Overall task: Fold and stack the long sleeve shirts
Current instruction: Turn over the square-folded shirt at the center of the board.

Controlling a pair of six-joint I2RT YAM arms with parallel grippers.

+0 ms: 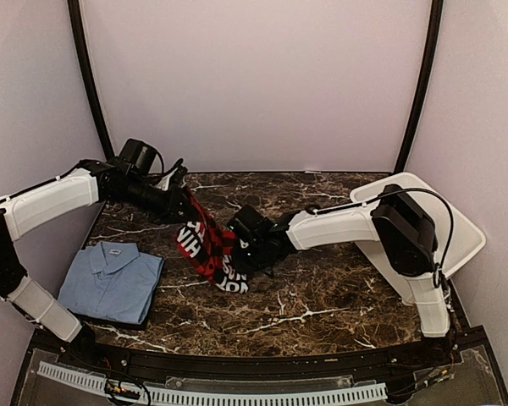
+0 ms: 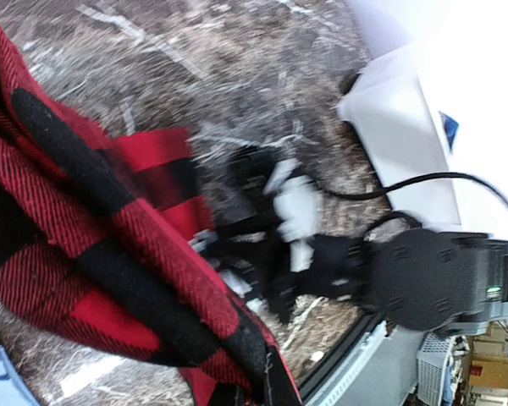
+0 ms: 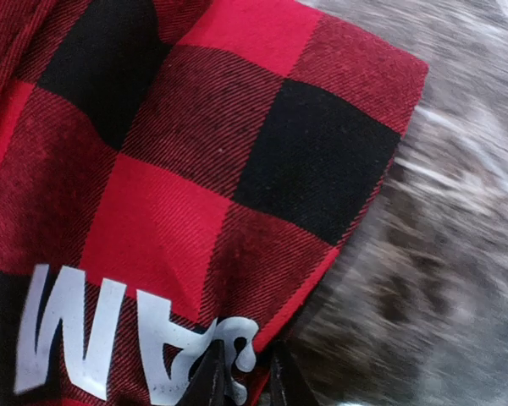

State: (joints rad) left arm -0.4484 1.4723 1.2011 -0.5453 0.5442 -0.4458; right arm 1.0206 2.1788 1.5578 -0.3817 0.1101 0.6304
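The marble by the robot's right gripper is bare, so the left gripper will next move down and to the right in the top view, onto that spot, and release the shirt.
The red-and-black checked flannel shirt (image 1: pixel 205 245), printed with white letters, hangs stretched above the marble table between both arms. My left gripper (image 1: pixel 179 188) is shut on its upper end at the back left; in the left wrist view the flannel shirt (image 2: pixel 93 220) runs out of frame at the bottom, where my fingertips show. My right gripper (image 1: pixel 241 254) holds the lower end. In the right wrist view, the right gripper (image 3: pixel 241 385) pinches the hem of the flannel shirt (image 3: pixel 195 152) beside the lettering. A light blue collared shirt (image 1: pixel 110 277) lies folded at the front left.
A deep white bin (image 1: pixel 461 233) stands at the table's right side. A dark edge (image 1: pixel 110 321) shows under the light blue shirt's front. Curved black frame posts rise at the back left and right. The right arm (image 2: pixel 423 271) crosses the left wrist view.
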